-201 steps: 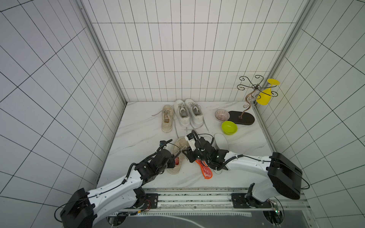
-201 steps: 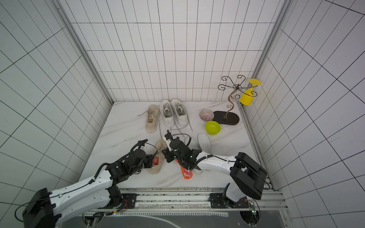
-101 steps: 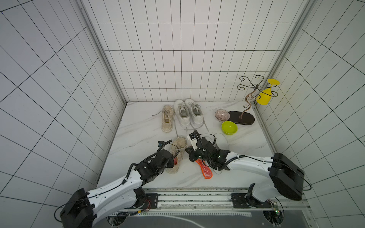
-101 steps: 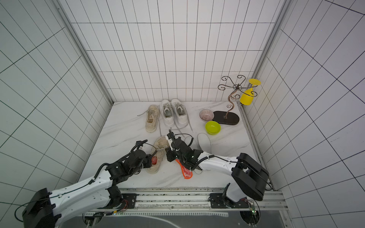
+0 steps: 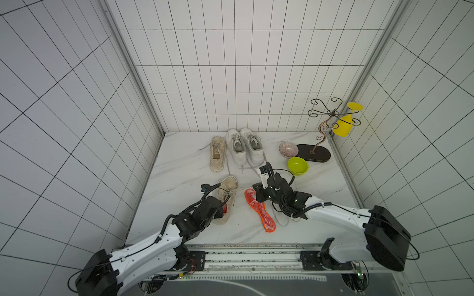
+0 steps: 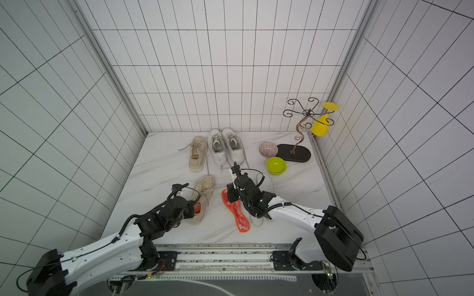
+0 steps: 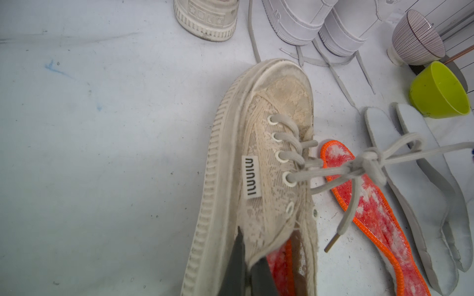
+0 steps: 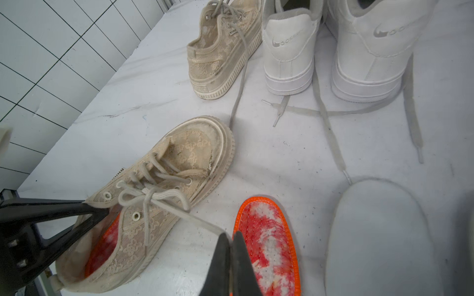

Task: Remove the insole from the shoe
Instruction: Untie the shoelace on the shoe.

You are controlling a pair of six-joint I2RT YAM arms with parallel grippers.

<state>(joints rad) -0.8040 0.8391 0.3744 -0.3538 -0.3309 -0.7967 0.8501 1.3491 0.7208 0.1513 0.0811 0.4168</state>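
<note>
The lace's bow is still tied, so the lace comes free of my right gripper next, after a pull away from the shoe, past the loose insole [image 5: 259, 212] toward the white insoles.
The beige lace shoe [image 5: 227, 194] [image 6: 204, 194] lies near the table's front. A red-and-orange insole [image 7: 278, 266] [image 8: 102, 246] sits inside it, showing at the heel opening. My left gripper [image 5: 222, 205] [image 7: 246, 258] is shut on the shoe's side wall by the heel, one finger outside and one inside. My right gripper [image 5: 255, 191] [image 8: 232, 237] is shut on the shoe's lace [image 7: 410, 151], which runs taut from the eyelets. A matching loose insole [image 5: 259, 212] [image 8: 266, 243] lies flat on the table just right of the shoe, beside the right gripper's tips.
Another beige shoe [image 5: 217, 153] and a pair of white sneakers [image 5: 245, 148] stand at the back. Two white insoles [image 7: 407, 194] lie under my right arm. A green bowl [image 5: 297, 165], striped bowl [image 5: 287, 150], metal stand [image 5: 313, 153] and yellow glass [image 5: 343, 125] are back right.
My right gripper has shut on the lace and drawn slightly right, away from the shoe, pulling the lace taut. The left gripper keeps its hold on the shoe.
</note>
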